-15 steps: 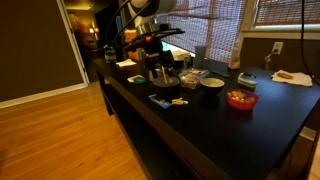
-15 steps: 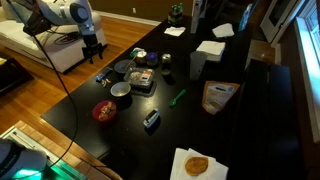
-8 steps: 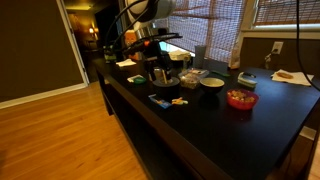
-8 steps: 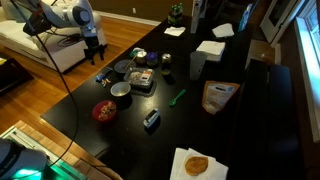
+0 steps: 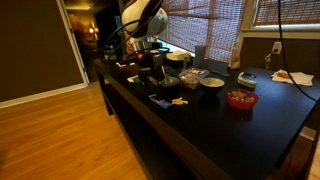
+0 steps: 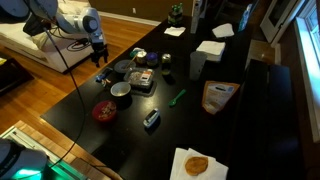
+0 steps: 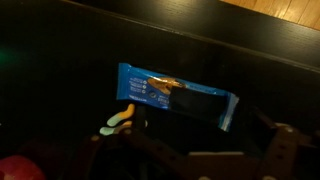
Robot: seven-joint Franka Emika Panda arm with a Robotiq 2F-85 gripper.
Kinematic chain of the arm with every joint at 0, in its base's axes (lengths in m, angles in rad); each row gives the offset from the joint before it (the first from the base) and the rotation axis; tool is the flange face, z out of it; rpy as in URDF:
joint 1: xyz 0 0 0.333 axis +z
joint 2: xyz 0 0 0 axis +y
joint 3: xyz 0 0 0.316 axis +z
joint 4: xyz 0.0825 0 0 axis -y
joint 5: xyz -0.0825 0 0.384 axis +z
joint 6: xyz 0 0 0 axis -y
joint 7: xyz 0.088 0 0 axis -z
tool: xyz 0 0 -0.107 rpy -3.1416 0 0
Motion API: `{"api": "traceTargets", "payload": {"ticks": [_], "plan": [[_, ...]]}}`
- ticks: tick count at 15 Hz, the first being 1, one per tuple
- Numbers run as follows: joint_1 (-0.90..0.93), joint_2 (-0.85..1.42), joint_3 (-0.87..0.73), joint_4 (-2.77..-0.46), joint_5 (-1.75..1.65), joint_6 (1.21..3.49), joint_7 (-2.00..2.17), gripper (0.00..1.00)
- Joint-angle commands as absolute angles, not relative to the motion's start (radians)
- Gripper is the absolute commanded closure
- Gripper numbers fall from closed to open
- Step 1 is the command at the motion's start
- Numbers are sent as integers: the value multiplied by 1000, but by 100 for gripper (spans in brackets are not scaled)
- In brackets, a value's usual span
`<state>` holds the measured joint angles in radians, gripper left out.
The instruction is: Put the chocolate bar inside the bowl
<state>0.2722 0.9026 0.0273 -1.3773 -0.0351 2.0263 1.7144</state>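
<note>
I should next move my gripper down and to the right in the wrist view, onto the chocolate bar's end away from the yellow object (image 5: 154, 98) (image 7: 213, 104), because that end is clear.
The chocolate bar (image 7: 175, 95), in a blue-teal wrapper with a dark middle, lies flat on the black table. It shows in both exterior views (image 5: 160, 99) (image 6: 101, 79) near the table's edge. My gripper (image 7: 190, 150) hangs above it, open and empty, with its fingers spread on either side at the bottom of the wrist view. It is also in both exterior views (image 5: 150, 68) (image 6: 100, 55). The bowl (image 5: 212, 80) (image 6: 121, 89), with a pale green rim, stands a little further along the table, apart from the bar.
A tiny yellow object (image 7: 120, 118) lies right beside the bar. A red bowl (image 5: 240, 99) (image 6: 104, 111) stands beyond the pale bowl. A dark grey bowl (image 6: 123, 68), a tray and small items crowd the table behind the bar. The floor drops off past the table edge.
The arm has swung toward the table's edge and now hangs over the chocolate bar. The bar and bowls have not moved.
</note>
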Motion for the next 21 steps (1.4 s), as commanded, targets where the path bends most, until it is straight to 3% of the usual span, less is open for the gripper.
{"api": "traceTargets", "payload": {"ticks": [1,7,9,10,12,15,19,21], "plan": [[266,1000,31,-1237,5,1970,1679,0],[257,1081,27,-1134,31,1950,1671,2],[253,1101,26,-1108,33,1942,1668,16],[253,1110,26,-1097,32,1938,1665,31],[250,1125,28,-1076,31,1921,1658,40],[249,1140,27,-1049,29,1888,1647,45],[251,1158,29,-1013,30,1849,1634,40],[252,1163,30,-1000,31,1832,1627,45]]}}
